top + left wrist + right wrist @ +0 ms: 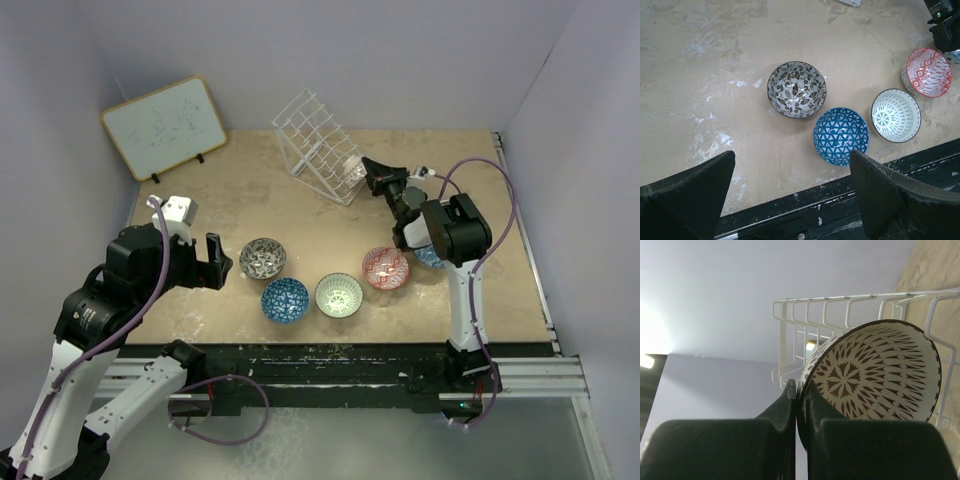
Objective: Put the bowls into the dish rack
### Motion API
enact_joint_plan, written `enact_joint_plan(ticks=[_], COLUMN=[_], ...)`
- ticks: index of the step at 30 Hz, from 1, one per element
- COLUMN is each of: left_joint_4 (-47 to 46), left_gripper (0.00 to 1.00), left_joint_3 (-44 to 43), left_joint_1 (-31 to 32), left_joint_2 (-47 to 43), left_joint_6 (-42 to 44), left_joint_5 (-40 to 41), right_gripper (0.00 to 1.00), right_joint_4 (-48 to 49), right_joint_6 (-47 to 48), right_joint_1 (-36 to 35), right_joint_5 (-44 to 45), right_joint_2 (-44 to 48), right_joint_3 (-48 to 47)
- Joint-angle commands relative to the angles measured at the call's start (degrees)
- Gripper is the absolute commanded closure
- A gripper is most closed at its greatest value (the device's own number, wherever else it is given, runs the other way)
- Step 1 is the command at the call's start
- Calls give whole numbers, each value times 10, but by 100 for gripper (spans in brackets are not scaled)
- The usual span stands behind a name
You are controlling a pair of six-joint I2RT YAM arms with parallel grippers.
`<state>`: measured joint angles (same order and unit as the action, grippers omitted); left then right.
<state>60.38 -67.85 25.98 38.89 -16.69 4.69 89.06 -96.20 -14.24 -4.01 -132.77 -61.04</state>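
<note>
My right gripper nudges slightly outward and toward the rack (pixel 318 146) next, easing the white bowl between the rack's wires to release the bowl's rim. Wires already are on either side of it.
My right gripper (pixel 370 176) is shut on the rim of a white bowl with a brown pattern (pixel 875 375) and holds it tilted against the white wire dish rack (pixel 318 146). The rack's wires (pixel 840 305) show behind the bowl. On the table lie a grey-silver bowl (pixel 263 258), a dark blue bowl (pixel 285 299), a pale green-white bowl (pixel 339 294) and a red-pink bowl (pixel 386 267). A light blue bowl (pixel 431 258) is partly hidden behind the right arm. My left gripper (pixel 215 262) is open and empty, left of the grey-silver bowl (pixel 796 89).
A wood-framed whiteboard (pixel 165 127) leans at the back left. The table's black front edge (pixel 805 200) runs just below the dark blue bowl (pixel 841 135). The rack stands tilted at the back centre.
</note>
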Motion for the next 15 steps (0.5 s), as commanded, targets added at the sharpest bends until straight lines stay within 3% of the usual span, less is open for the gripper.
enact_joint_plan(ticks=[1,15], left_joint_4=[-28,-24], left_gripper=[1,1], left_joint_3=[-1,-2], left_joint_1=[-3,-3], left_joint_2=[3,0], left_joint_6=[11,10], left_joint_5=[-4,-5], right_gripper=[100,100], right_joint_4=[217,173], right_joint_6=[-11,-34], right_joint_1=[-6,-11], right_joint_5=[10,7], right_joint_2=[-11,-71], right_joint_3=[-38,-108])
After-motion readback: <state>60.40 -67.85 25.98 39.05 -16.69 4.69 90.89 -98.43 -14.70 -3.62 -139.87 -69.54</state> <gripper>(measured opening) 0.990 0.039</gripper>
